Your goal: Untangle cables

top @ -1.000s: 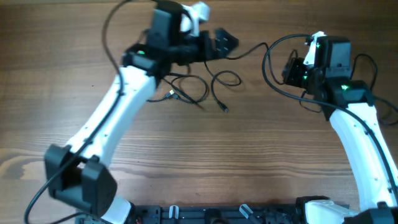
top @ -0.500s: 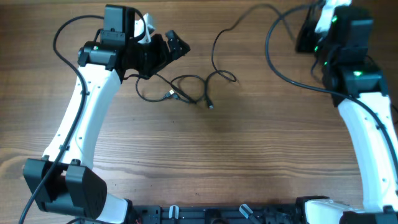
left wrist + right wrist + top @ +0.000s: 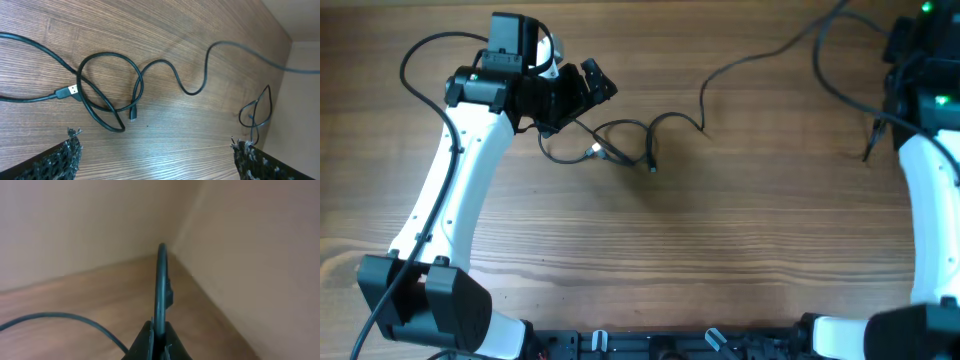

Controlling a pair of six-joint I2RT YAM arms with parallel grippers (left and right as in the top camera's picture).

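My right gripper tilts down next, lowers the raised cable and releases it clear of the knot, since the tabletop near the wall (image 3: 866, 72) lies below the gripper.
Thin black cables (image 3: 620, 143) lie in a loose knot of loops on the wooden table left of centre. In the left wrist view the cable loops (image 3: 107, 90) cross each other, with a USB plug (image 3: 67, 92) at the left and a small plug (image 3: 133, 114) in the middle. My left gripper (image 3: 588, 85) hovers open just up-left of the knot, its fingers (image 3: 57, 160) wide apart and holding nothing. One cable (image 3: 760, 58) runs from the knot up to the far right, where my right gripper (image 3: 159, 332) is shut on it. Its free end (image 3: 868, 150) dangles beside the right arm.
The thick black cable (image 3: 420, 60) of the left arm arcs over the table's far left. The right arm (image 3: 925, 180) stands along the right edge. A wall rises behind the table's far right corner (image 3: 170, 255).
My right gripper has moved up and to the right with its cable, drawing it out long from the knot. The left arm swung left a second ago, then held still.
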